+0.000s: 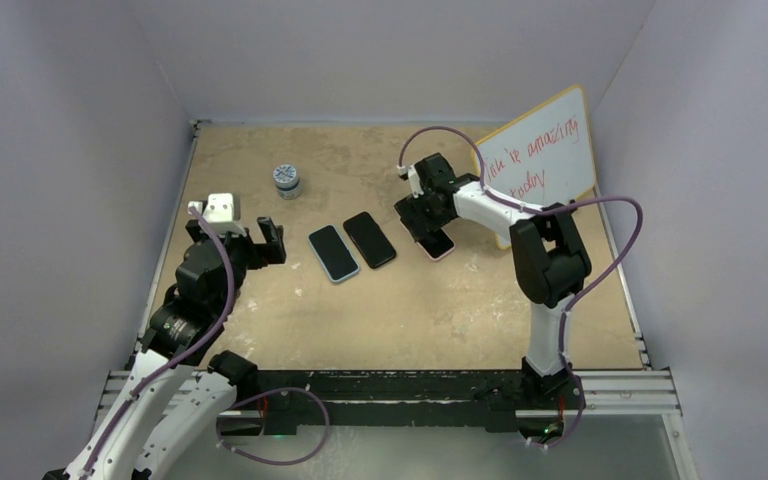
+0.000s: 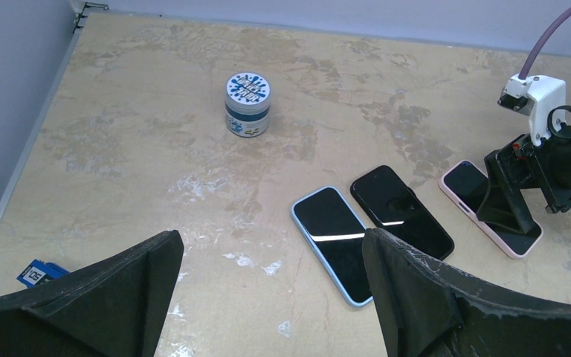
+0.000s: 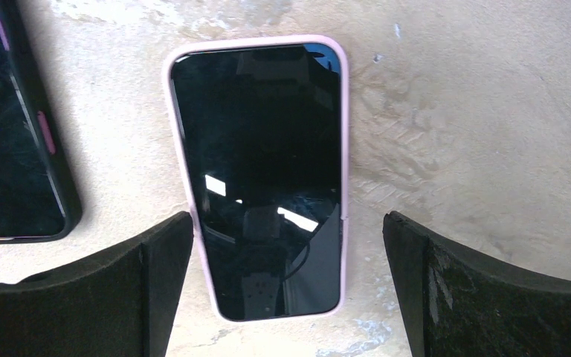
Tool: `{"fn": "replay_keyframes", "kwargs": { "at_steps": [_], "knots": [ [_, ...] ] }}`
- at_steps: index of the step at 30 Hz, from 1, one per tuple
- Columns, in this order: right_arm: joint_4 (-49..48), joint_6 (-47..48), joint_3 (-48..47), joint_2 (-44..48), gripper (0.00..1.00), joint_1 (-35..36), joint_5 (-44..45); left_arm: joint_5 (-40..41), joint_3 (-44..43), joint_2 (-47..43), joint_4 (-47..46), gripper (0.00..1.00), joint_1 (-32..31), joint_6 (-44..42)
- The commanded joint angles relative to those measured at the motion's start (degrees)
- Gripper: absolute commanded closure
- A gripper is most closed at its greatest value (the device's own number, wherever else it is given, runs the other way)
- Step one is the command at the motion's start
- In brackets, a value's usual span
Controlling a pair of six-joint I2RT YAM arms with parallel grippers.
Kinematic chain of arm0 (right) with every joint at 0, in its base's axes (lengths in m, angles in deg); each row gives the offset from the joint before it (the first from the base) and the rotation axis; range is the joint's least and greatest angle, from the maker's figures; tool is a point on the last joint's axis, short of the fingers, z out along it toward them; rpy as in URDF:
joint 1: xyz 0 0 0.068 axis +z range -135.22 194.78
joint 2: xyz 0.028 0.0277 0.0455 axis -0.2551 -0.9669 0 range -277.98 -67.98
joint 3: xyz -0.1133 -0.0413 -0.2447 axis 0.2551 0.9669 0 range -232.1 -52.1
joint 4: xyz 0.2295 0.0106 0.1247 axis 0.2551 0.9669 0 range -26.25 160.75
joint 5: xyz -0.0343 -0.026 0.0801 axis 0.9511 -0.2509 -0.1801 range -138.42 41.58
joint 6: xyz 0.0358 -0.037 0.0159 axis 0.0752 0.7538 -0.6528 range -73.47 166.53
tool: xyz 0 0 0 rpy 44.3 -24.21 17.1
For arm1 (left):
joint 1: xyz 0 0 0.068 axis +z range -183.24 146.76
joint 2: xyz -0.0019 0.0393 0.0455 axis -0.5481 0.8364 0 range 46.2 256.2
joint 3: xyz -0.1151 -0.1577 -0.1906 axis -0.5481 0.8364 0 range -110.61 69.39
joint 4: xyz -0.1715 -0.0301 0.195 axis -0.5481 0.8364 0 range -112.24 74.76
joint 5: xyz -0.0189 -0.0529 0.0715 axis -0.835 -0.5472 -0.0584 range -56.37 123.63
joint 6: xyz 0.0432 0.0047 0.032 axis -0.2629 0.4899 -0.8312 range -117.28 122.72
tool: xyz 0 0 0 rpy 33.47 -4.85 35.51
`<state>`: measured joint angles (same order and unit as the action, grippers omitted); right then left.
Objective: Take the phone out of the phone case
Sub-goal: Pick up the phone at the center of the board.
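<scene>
My left gripper goes toward the right in the top view to the pink case's far end [image 2: 454, 174] next, because my right gripper straddles its near end.
Three phones lie screen-up in a row on the table: one in a light blue phone case [image 1: 333, 253] [image 2: 334, 238], one in a black case [image 1: 370, 239] [image 2: 401, 208], one in a pink case [image 1: 441, 246] [image 3: 260, 178]. My right gripper [image 1: 425, 225] [image 3: 288, 282] hovers open just above the pink-cased phone, a finger on either side of its near end, touching nothing. My left gripper [image 1: 237, 237] [image 2: 271, 290] stands open and empty to the left of the blue-cased phone. The right gripper hides part of the pink-cased phone in the top view.
A small round jar [image 1: 286, 180] [image 2: 247, 103] with a blue-and-white lid stands behind the phones at the left. A whiteboard [image 1: 545, 155] with red writing leans at the back right. A long blue object [image 2: 37, 273] lies near the left wall. Walls enclose three sides.
</scene>
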<state>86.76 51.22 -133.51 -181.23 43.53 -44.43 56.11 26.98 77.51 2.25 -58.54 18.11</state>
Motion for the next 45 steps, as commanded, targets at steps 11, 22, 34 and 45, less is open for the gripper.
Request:
{"fn": "replay_keyframes", "kwargs": {
  "at_steps": [11,22,34,45],
  "knots": [
    [1.4,1.0,1.1,-0.7,0.01,-1.2,-8.2,-4.1,-1.0,0.0,-2.6,0.04,-0.4,-1.2],
    [-1.0,0.3,4.9,-1.5,0.02,-1.2,-4.4,-10.7,-0.6,0.1,-4.1,0.04,-0.4,-1.2],
    [-6.6,-9.3,18.5,9.5,0.47,0.3,-9.6,-27.5,1.0,4.9,-5.7,0.06,-0.4,9.6],
    [-22.6,-22.8,35.9,23.7,0.93,4.4,-15.4,-41.4,12.1,12.5,-22.0,0.11,-0.4,24.0]
  ]
}}
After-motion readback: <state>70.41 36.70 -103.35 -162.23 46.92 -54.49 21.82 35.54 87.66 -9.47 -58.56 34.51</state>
